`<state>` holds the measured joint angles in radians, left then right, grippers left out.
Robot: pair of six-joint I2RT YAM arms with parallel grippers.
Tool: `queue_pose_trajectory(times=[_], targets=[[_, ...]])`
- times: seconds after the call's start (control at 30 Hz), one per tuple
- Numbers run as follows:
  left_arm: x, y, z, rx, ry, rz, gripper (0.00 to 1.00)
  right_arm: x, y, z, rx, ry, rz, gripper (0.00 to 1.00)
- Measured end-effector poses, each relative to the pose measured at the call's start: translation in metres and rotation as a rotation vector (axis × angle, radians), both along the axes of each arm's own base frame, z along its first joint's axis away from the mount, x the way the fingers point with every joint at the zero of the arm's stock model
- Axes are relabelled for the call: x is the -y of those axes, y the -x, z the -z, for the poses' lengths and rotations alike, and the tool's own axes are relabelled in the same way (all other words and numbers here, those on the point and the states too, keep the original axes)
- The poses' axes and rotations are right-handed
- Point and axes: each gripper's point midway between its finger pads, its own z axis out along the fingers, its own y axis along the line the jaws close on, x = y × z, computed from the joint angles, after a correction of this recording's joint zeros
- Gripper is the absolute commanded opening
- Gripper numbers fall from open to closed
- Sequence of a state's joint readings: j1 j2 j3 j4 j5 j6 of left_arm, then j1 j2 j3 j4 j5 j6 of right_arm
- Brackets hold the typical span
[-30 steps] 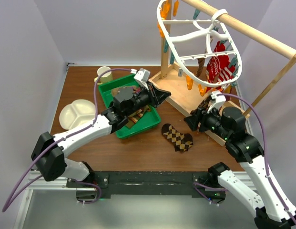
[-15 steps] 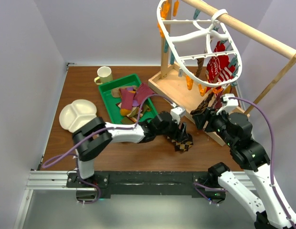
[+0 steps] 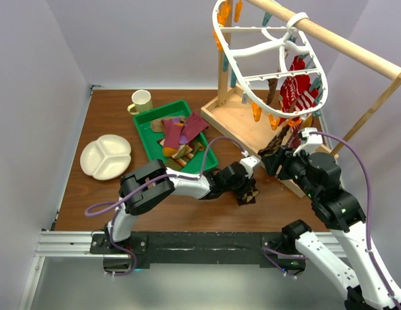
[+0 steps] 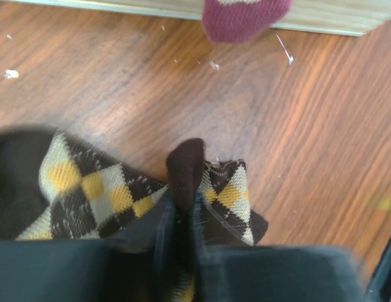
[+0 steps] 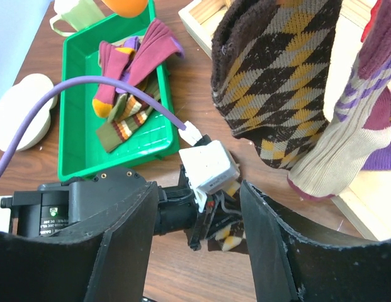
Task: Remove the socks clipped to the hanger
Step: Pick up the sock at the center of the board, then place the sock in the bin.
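Observation:
Next, my left gripper lifts and shifts left in the top view over the green bin to release the argyle sock in its fingers.
The white hanger [image 3: 258,47] hangs from the wooden rail with a red sock [image 3: 294,90] and a brown argyle sock [image 3: 277,139] clipped to it. The right wrist view shows that argyle sock [image 5: 277,75] beside a tan ribbed sock [image 5: 337,151] with a maroon toe. Another argyle sock [image 3: 250,195] lies on the table. My left gripper [image 3: 246,187] is shut on a raised fold of it [image 4: 186,170]. My right gripper [image 5: 198,251] is open and empty, hovering above the left wrist, just below the hanging socks.
A green tray [image 3: 143,135] at the back left holds several loose socks [image 3: 179,131]. A white divided plate [image 3: 106,156] and a pale cup [image 3: 142,101] sit on the left. The wooden stand base [image 3: 242,126] and its rail [image 3: 342,42] fill the back right.
My left arm swung from the green tray to the argyle sock on the table, opened, then closed on its fold. My right gripper shifted slightly toward the hanging socks.

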<state>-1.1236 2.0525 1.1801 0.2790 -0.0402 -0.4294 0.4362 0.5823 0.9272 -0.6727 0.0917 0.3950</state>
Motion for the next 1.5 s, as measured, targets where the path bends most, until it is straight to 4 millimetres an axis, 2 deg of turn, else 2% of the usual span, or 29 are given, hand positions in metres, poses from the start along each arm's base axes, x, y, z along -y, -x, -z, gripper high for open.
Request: queue_pose_trajectory(times=[0.2, 0.3, 0.37, 0.4, 0.5, 0.57, 0.67, 0.73, 0.87, 0.97, 1.07, 1.17, 1.2, 1.23, 1.33, 1.4, 1.5], targets=[[-0.008, 0.0, -0.003, 0.017, -0.003, -0.022, 0.0, 0.0, 0.0, 0.0, 0.0, -0.001, 0.0, 0.55], [-0.025, 0.001, -0.025, 0.024, -0.001, -0.034, 0.0, 0.001, 0.0, -0.002, 0.003, -0.001, 0.003, 0.54], [-0.035, -0.005, -0.056, 0.043, 0.042, -0.054, 0.0, 0.001, 0.0, -0.004, 0.007, -0.003, 0.005, 0.54], [-0.042, -0.015, -0.084, 0.066, 0.091, -0.076, 0.0, 0.001, 0.0, -0.005, 0.01, -0.003, 0.006, 0.54], [-0.07, -0.052, -0.162, 0.15, 0.236, -0.167, 0.0, 0.002, 0.0, -0.008, 0.016, -0.004, 0.012, 0.54], [-0.1, -0.084, -0.205, 0.213, 0.307, -0.258, 0.0, 0.003, 0.0, -0.008, 0.017, -0.002, 0.016, 0.54], [-0.142, -0.126, -0.242, 0.278, 0.354, -0.385, 0.0, 0.004, 0.0, -0.008, 0.016, -0.001, 0.021, 0.54], [-0.163, -0.147, -0.249, 0.296, 0.352, -0.448, 0.0, 0.004, 0.0, -0.008, 0.017, -0.001, 0.02, 0.55], [-0.196, -0.177, -0.244, 0.3, 0.322, -0.542, 0.0, 0.004, -0.001, -0.009, 0.015, 0.001, 0.02, 0.55], [-0.215, -0.199, -0.227, 0.286, 0.288, -0.605, 0.0, 0.003, -0.002, -0.009, 0.013, 0.004, 0.019, 0.55], [-0.236, -0.214, -0.19, 0.238, 0.248, -0.67, 0.0, 0.003, -0.002, -0.009, 0.012, 0.005, 0.019, 0.55], [-0.262, -0.219, -0.139, 0.159, 0.187, -0.739, 0.0, 0.003, -0.002, -0.008, 0.011, 0.005, 0.018, 0.55], [-0.274, -0.224, -0.114, 0.121, 0.15, -0.772, 0.0, 0.003, -0.002, -0.008, 0.011, 0.005, 0.018, 0.55], [-0.281, -0.225, -0.098, 0.094, 0.127, -0.793, 0.0, 0.003, -0.002, -0.008, 0.012, 0.005, 0.018, 0.55], [-0.302, -0.219, -0.048, 0.005, 0.057, -0.854, 0.0, 0.003, -0.002, -0.008, 0.012, 0.006, 0.018, 0.55], [-0.31, -0.212, -0.032, -0.023, 0.032, -0.881, 0.0, 0.003, -0.002, -0.008, 0.012, 0.006, 0.018, 0.55], [-0.314, -0.214, -0.038, -0.006, 0.037, -0.906, 0.0, 0.003, -0.002, -0.008, 0.012, 0.007, 0.017, 0.56]])
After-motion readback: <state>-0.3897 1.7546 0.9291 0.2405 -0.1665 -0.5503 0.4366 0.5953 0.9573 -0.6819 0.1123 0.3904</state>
